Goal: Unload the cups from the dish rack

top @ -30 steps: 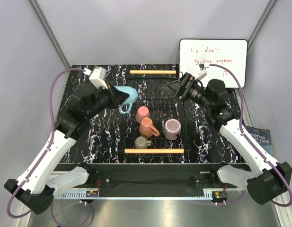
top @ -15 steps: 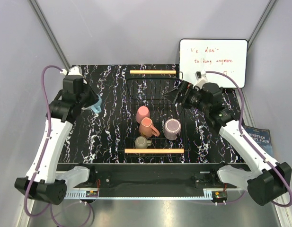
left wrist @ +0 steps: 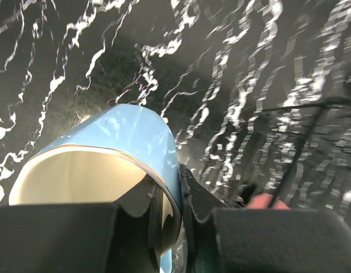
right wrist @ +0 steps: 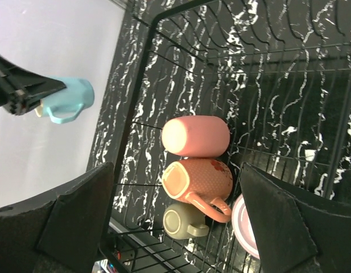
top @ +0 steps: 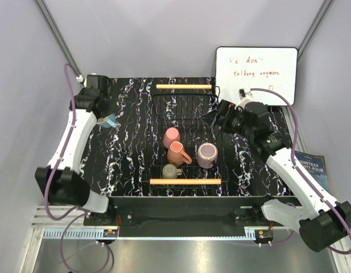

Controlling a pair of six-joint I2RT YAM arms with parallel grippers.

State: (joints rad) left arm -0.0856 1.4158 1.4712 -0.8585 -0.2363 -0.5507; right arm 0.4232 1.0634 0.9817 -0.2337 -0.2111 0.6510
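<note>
My left gripper needs to go down and outward next and put the light blue cup (top: 109,121) on the bare marbled tabletop, because the cup is still hanging above the tabletop.
The light blue cup (top: 109,121) hangs over the marbled table's far left, outside the dish rack (top: 185,181). My left gripper (top: 102,115) is shut on its rim, one finger against the cup's pale inside and one outside the blue cup (left wrist: 127,139). In the rack lie the pink cup (top: 171,136), the orange cup (top: 178,152), the mauve cup (top: 207,154) and the olive cup (top: 170,170). My right gripper (top: 213,117) hovers open over the rack's right back part. The right gripper (right wrist: 176,170) looks down at the pink cup (right wrist: 195,135), orange cup (right wrist: 201,177) and olive cup (right wrist: 184,220).
A white whiteboard (top: 256,74) with writing stands at the back right. A booklet (top: 312,165) lies off the table's right edge. The blue cup (right wrist: 65,100) hangs close to the table's left edge, by the grey wall. The rack's wire rim (right wrist: 142,74) runs below my right gripper.
My left arm has swung farther left and back, carrying the blue cup from beside the rack to the table's far left. The right gripper shifted slightly and stayed open.
</note>
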